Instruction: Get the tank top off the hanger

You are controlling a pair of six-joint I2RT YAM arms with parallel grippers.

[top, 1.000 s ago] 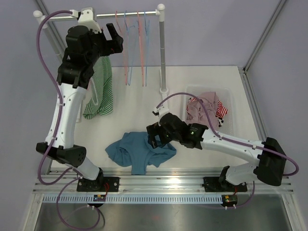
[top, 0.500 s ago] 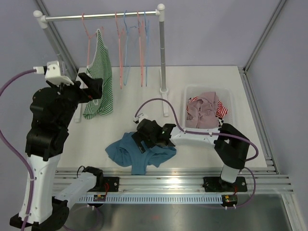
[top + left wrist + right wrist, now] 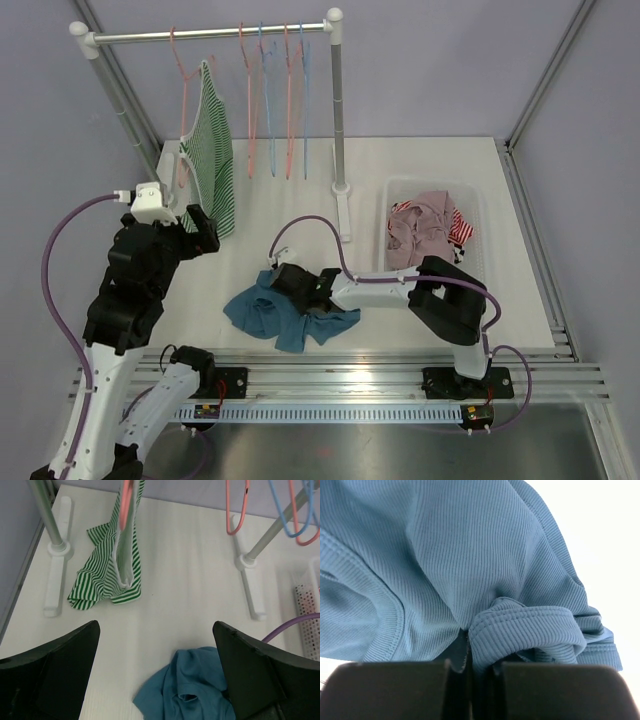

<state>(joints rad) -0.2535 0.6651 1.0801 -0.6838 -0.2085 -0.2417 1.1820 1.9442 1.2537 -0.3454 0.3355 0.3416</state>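
Note:
Next, my right gripper lifts the blue ribbed top outward over the clear bin, which already holds clothes, then lowers and releases it.
A green-and-white striped tank top (image 3: 212,160) hangs on a pink hanger (image 3: 183,90) at the left end of the rail, its hem resting on the table. The left wrist view shows it too (image 3: 112,575). My left gripper (image 3: 195,228) hovers in front of it, apart from it, wide open (image 3: 156,665) with nothing between the fingers. A blue ribbed top (image 3: 262,312) lies crumpled on the table in front. My right gripper (image 3: 290,280) sits low on it, jaws shut (image 3: 470,672) on a fold of blue fabric (image 3: 470,555).
Several empty pink and blue hangers (image 3: 272,100) hang on the rail (image 3: 250,33). The rack's right post (image 3: 338,110) stands mid-table on a white foot (image 3: 346,215). A clear bin (image 3: 470,195) of clothes sits to the right.
My left arm pulled back from the rail toward the near left. My right gripper slid left over the blue top and closed on it, bunching the cloth leftward.

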